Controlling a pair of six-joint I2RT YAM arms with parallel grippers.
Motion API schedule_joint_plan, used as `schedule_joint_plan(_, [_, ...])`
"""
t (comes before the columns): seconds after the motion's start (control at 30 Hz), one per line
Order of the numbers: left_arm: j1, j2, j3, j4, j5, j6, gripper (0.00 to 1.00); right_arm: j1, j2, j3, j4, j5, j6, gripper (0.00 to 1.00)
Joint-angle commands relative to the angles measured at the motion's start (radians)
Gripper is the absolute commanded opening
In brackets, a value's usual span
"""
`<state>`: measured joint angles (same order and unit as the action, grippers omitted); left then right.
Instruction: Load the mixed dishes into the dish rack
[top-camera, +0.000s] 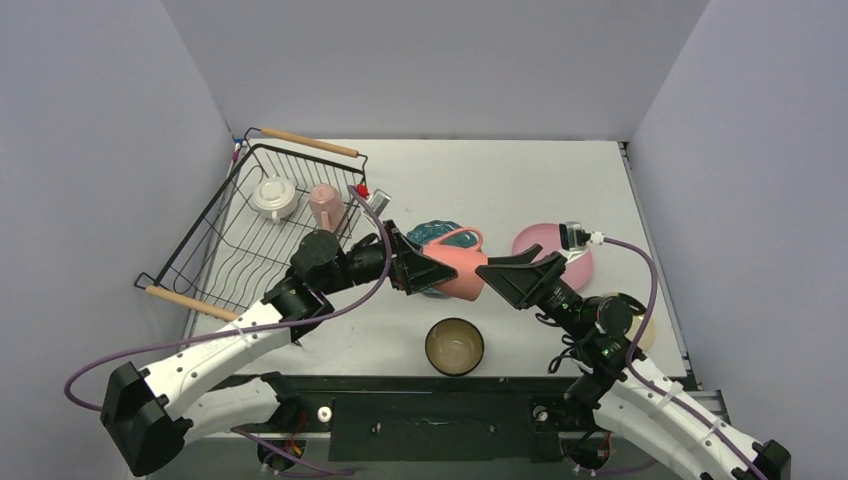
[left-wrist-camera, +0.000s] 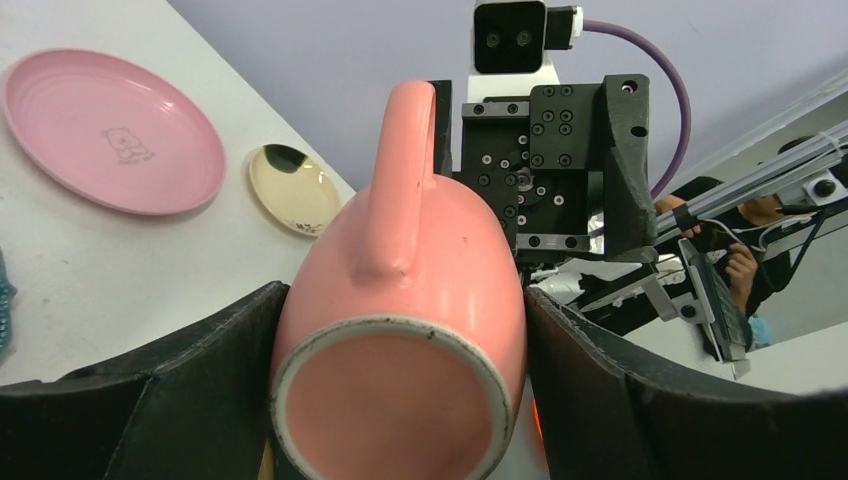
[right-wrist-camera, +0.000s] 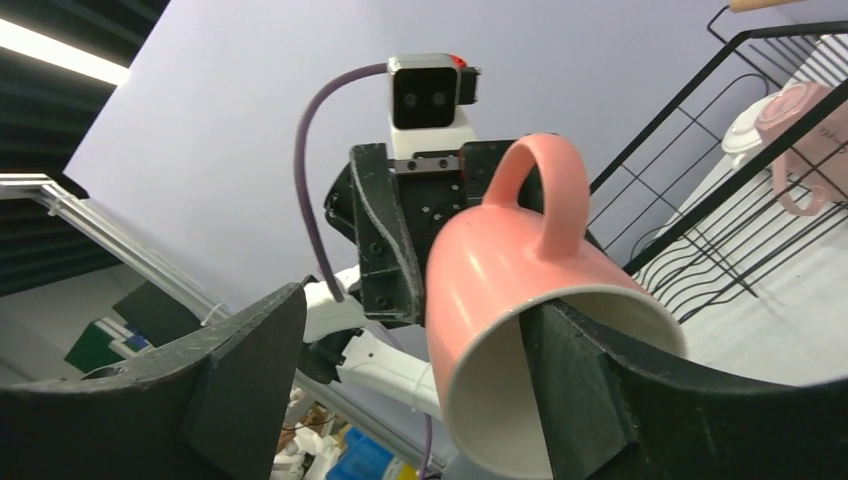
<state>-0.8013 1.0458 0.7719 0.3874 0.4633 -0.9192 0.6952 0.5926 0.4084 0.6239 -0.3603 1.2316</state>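
My left gripper swings over the rack next, turns fingers-down and lowers to the wires beside the white mug (top-camera: 274, 197), because that spot stands empty.
A pink mug (top-camera: 460, 262) hangs in the air between both grippers, handle up, above the teal scalloped plate (top-camera: 432, 235). My left gripper (top-camera: 438, 270) is shut on its base end, with both fingers pressed against its sides in the left wrist view (left-wrist-camera: 400, 330). My right gripper (top-camera: 502, 274) is open. In the right wrist view one finger (right-wrist-camera: 590, 380) sits inside the mug's mouth (right-wrist-camera: 510, 300) and the other stands apart from the wall. The black wire dish rack (top-camera: 215, 215) at the left holds a white mug (top-camera: 274, 197) and a second pink mug (top-camera: 326, 205).
A dark bowl with a brown inside (top-camera: 455, 346) stands near the front, between the arms. A pink plate (top-camera: 540, 242) lies right of centre. A cream plate (top-camera: 648, 325) lies partly under my right arm. Grey walls close in on the left, right and back.
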Motion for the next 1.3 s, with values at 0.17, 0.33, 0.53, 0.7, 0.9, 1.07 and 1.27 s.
schedule_joint_plan(0.17, [0.059, -0.107, 0.219, -0.216, -0.051, 0.161, 0.00, 0.000, -0.050, 0.050, -0.193, 0.069, -0.112, 0.76])
schedule_joint_plan(0.33, [0.145, -0.127, 0.300, -0.385, -0.065, 0.205, 0.00, 0.001, -0.072, 0.066, -0.284, 0.092, -0.151, 0.76])
schedule_joint_plan(0.53, [0.217, -0.103, 0.543, -0.856, -0.428, 0.477, 0.00, 0.000, -0.112, 0.109, -0.435, 0.124, -0.228, 0.75])
schedule_joint_plan(0.7, [0.275, -0.060, 0.650, -1.039, -0.768, 0.623, 0.00, -0.007, -0.142, 0.117, -0.507, 0.137, -0.260, 0.74])
schedule_joint_plan(0.9, [0.528, -0.043, 0.581, -0.937, -0.842, 0.708, 0.00, -0.012, -0.185, 0.134, -0.600, 0.155, -0.294, 0.73])
schedule_joint_plan(1.07, [0.603, 0.032, 0.488, -0.789, -0.967, 0.800, 0.00, -0.013, -0.230, 0.139, -0.677, 0.172, -0.313, 0.73])
schedule_joint_plan(1.27, [0.668, 0.168, 0.414, -0.628, -0.939, 0.814, 0.00, -0.016, -0.246, 0.178, -0.756, 0.174, -0.343, 0.72])
